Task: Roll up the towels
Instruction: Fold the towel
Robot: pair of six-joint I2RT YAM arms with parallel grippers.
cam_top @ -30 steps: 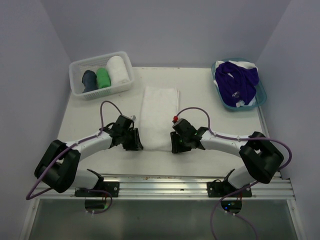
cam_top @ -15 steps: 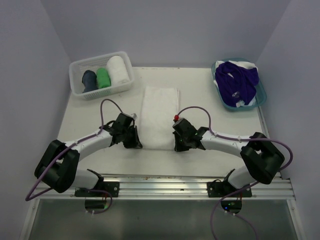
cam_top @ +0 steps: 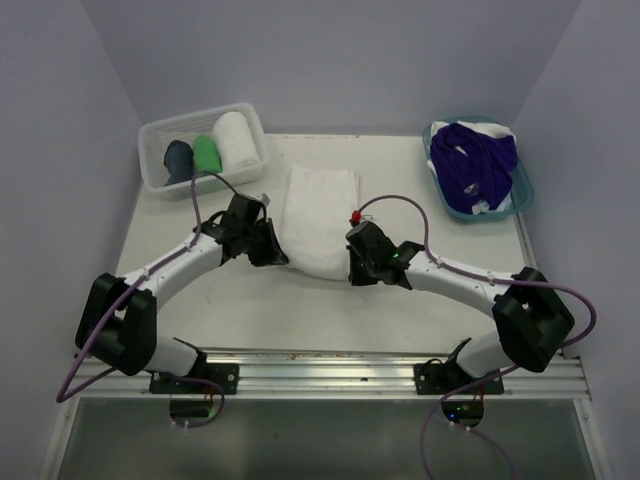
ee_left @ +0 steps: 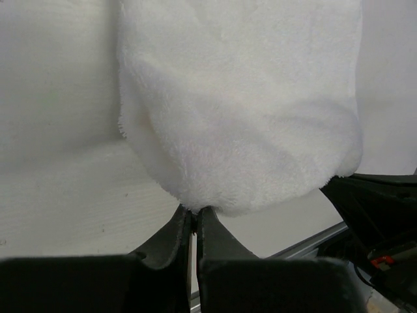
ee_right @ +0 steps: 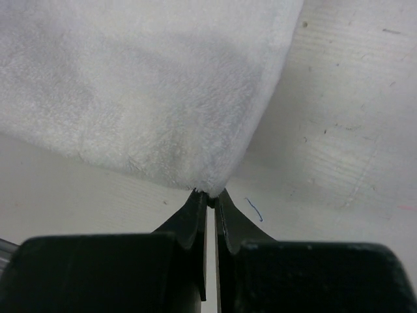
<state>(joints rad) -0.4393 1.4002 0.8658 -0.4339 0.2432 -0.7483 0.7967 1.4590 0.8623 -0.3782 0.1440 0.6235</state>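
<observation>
My right gripper will bring the towel's pinched corner outward and let go of it over the towel's flat middle (cam_top: 336, 222) (ee_right: 221, 26), because that part of the towel lies outward of my fingers.
A white towel (cam_top: 318, 220) lies lengthwise in the middle of the table, its near end lifted and bulging. My left gripper (cam_top: 278, 255) is shut on the towel's near left corner; the left wrist view shows the fluffy towel (ee_left: 241, 104) pinched at the fingertips (ee_left: 194, 212). My right gripper (cam_top: 352, 273) is shut on the near right corner; the right wrist view shows the towel (ee_right: 143, 85) pinched at the tips (ee_right: 210, 194).
A white basket (cam_top: 203, 150) at the back left holds dark blue, green and white rolled towels. A teal basket (cam_top: 478, 170) at the back right holds crumpled purple and white towels. The metal rail (cam_top: 330, 365) runs along the near table edge.
Both grippers have moved away from me with the towel's near edge, lifting it over the rest of the towel. The towel now looks shorter.
</observation>
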